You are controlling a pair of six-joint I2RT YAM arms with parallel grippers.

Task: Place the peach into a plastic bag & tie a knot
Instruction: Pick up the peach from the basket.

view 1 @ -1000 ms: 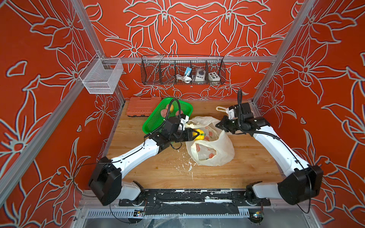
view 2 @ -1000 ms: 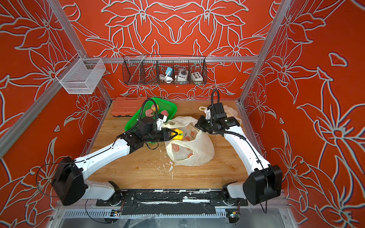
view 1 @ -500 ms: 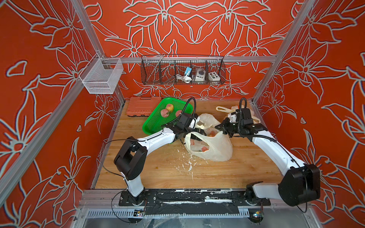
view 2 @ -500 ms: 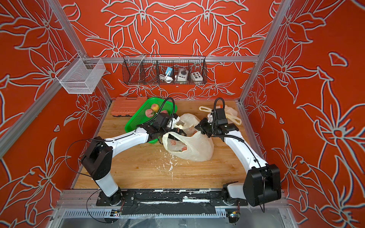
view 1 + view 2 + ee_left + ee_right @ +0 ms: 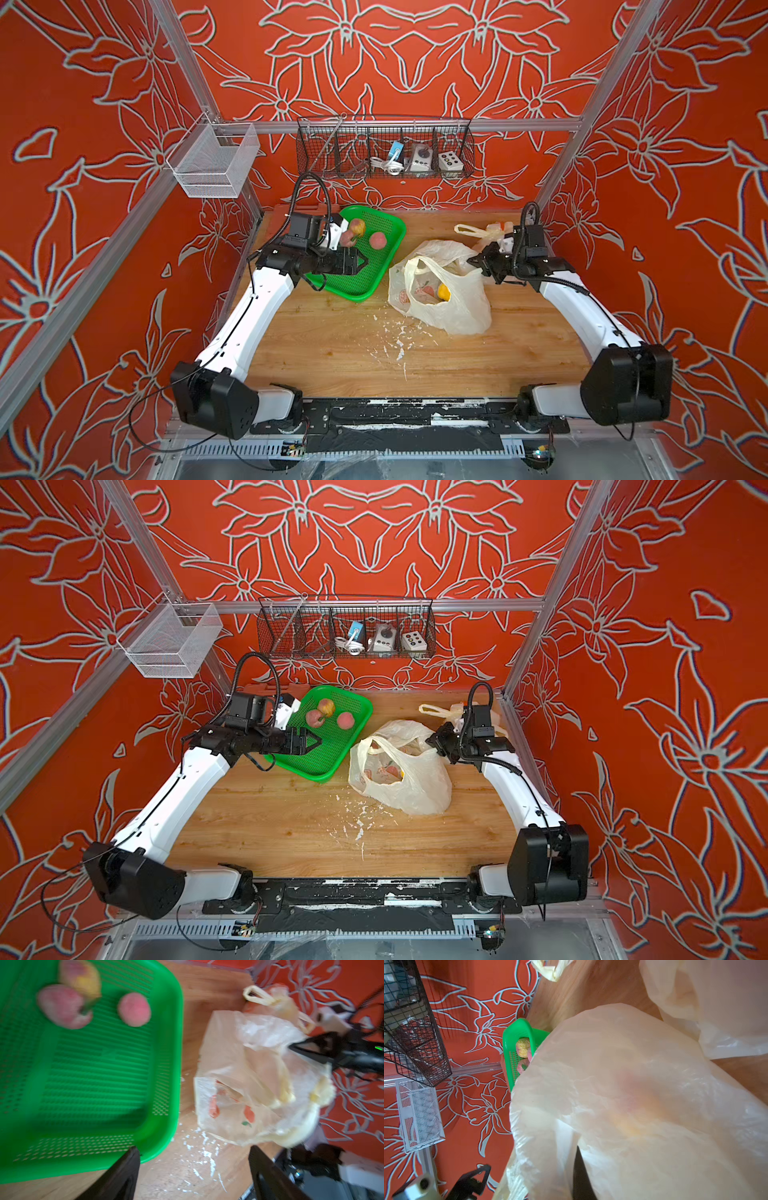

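My left gripper should next turn outward and go down over the red peach, which lies outward and below, beside the yellow one, since the bag is open.
The translucent plastic bag [image 5: 457,316] [image 5: 415,796] stands open mid-table, with a yellow-orange peach [image 5: 444,293] and other fruit inside. My right gripper [image 5: 471,261] [image 5: 430,739] is shut on the bag's far rim; in the right wrist view the bag [image 5: 633,1095] drapes over a dark finger [image 5: 579,1176]. My left gripper [image 5: 365,263] [image 5: 319,742] [image 5: 192,1148] hovers open and empty over the near corner of the green tray [image 5: 357,295] [image 5: 162,1064]. It stands apart from the bag [image 5: 239,1084]. Three peaches [image 5: 377,240] [image 5: 134,1009] lie at the tray's far end.
A second, knotted bag [image 5: 478,230] lies at the back right behind my right wrist. White crumbs [image 5: 395,340] dot the wood in front of the bag. A black wire basket [image 5: 384,147] hangs on the back frame and a white mesh basket [image 5: 212,160] on the left frame.
My left gripper carried the yellow peach into the bag, let it go, opened and pulled back left over the tray. The right gripper kept its hold on the rim.
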